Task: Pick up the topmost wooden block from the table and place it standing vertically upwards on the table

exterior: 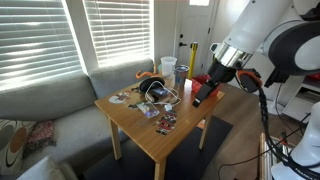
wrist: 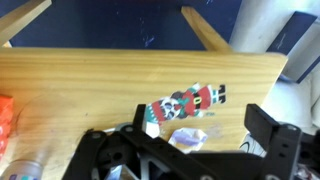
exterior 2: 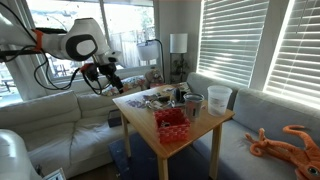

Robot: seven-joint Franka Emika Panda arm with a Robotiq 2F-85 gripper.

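Note:
I need to move my gripper outward over the table and down toward the clutter by the headphones (exterior: 160, 95) next. It is still open and empty beside the table edge.
The small light-wood table (exterior: 140, 132) shows in both exterior views (exterior 2: 148, 128) and fills part of the wrist view (wrist: 80, 85). A flat block painted as a Santa figure (wrist: 185, 103) lies on the table top. A similar colourful flat piece (exterior: 165, 123) lies near the table's front corner, with others (exterior: 121, 98) further back. My gripper (wrist: 200, 128) is open and empty, its fingers wide apart. It hangs in the air beside the table edge in both exterior views (exterior: 202, 96) (exterior 2: 112, 84) and touches nothing.
A crumpled clear wrapper (wrist: 190, 136) lies just below the Santa block. Headphones (exterior: 155, 88), clear cups (exterior: 168, 68) and a red basket (exterior 2: 172, 120) stand on the table. A grey sofa (exterior: 50, 105) is behind it. A lamp (exterior 2: 178, 43) stands at the back.

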